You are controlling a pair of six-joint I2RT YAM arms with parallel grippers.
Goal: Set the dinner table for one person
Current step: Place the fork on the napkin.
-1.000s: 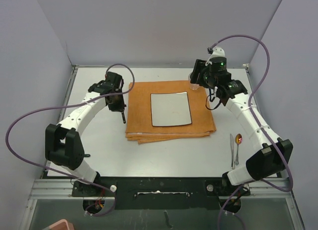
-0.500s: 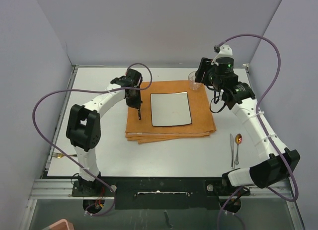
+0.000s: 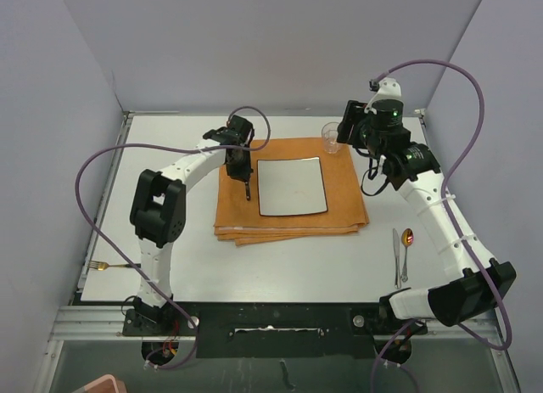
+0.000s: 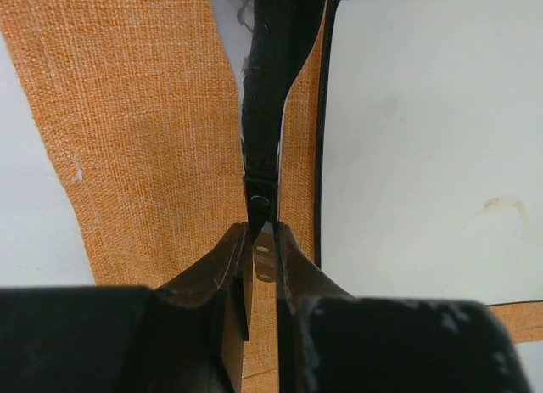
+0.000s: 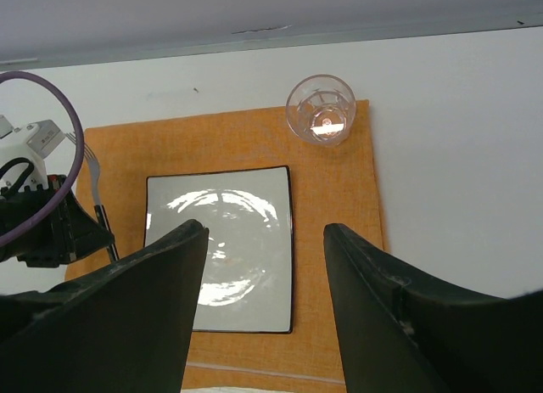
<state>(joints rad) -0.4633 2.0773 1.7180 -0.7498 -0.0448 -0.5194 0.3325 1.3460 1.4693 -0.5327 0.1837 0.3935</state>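
Observation:
My left gripper should next go down and slightly back toward my base, onto the bare part of the mat beside the plate (image 3: pixel 292 186), and let go of the fork, because the fork still hangs above the mat.
The off-white dinner table (image 3: pixel 178 240) carries a folded orange mat (image 3: pixel 348 198) with a square white plate (image 3: pixel 292 186) on it. My left gripper (image 3: pixel 246 179) is shut on the near end of a black-handled fork (image 3: pixel 244 182) and holds it over the mat, just left of the plate. In the left wrist view the jaws (image 4: pixel 261 233) pinch the fork handle (image 4: pixel 267 113). The right wrist view shows the fork (image 5: pixel 103 215) with its tines pointing away. My right gripper (image 3: pixel 352 131) is open and empty (image 5: pixel 265 230) above the mat's far right. A clear glass (image 3: pixel 329 138) stands on that corner.
A knife (image 3: pixel 395 255) and a spoon (image 3: pixel 406 242) lie side by side on the table to the right of the mat. A second fork (image 3: pixel 109 265) lies at the table's near left edge. Walls close in the far, left and right sides.
My left arm has swung right with the fork, from the bare table left of the mat to just beside the plate. My right gripper has drawn back from the glass.

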